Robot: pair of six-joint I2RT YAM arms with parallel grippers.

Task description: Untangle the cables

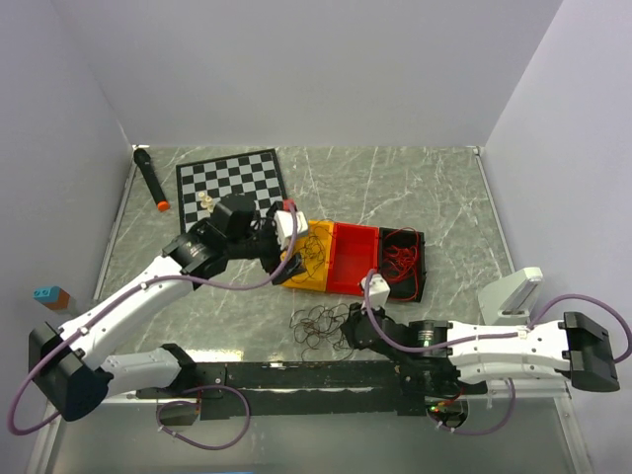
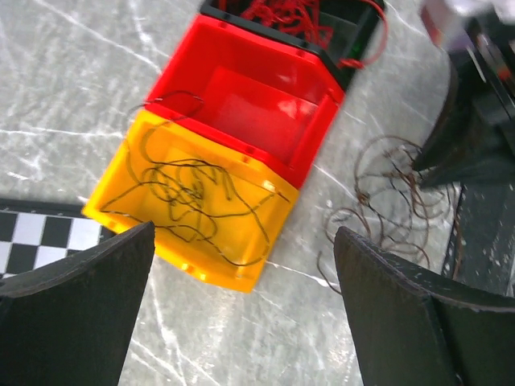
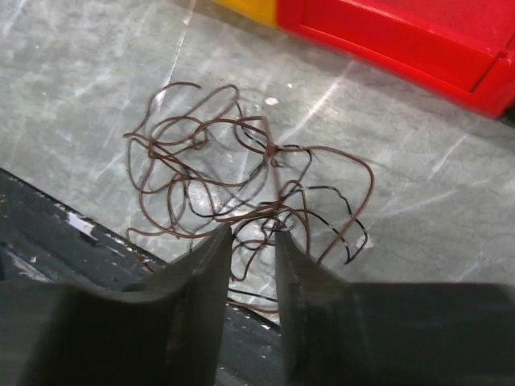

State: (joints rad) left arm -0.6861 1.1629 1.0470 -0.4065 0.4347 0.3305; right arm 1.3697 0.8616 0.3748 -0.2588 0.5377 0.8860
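Observation:
The tangle's edge by the red bin (image 1: 329, 312) is below my left gripper, rightward in the top view, so it needs to move back and down onto it next.
A loose tangle of thin brown-red and black cables (image 1: 318, 326) lies on the marble table near the front rail; it also shows in the right wrist view (image 3: 233, 177) and the left wrist view (image 2: 394, 193). My right gripper (image 3: 253, 241) is low at the tangle's near edge, jaws a narrow gap apart, with strands running between the tips; in the top view it (image 1: 348, 328) sits just right of the tangle. My left gripper (image 2: 241, 314) is wide open and empty, hovering by the yellow bin (image 2: 249, 265), which holds black cables (image 2: 185, 189). Red cables (image 2: 286, 12) fill the black bin (image 1: 420, 242).
An empty red bin (image 2: 241, 104) stands between the yellow and black bins. A chessboard (image 1: 242, 173) with a white piece (image 1: 205, 202) and a black microphone (image 1: 148, 176) lie at the back left. A black rail (image 1: 316, 375) runs along the near edge.

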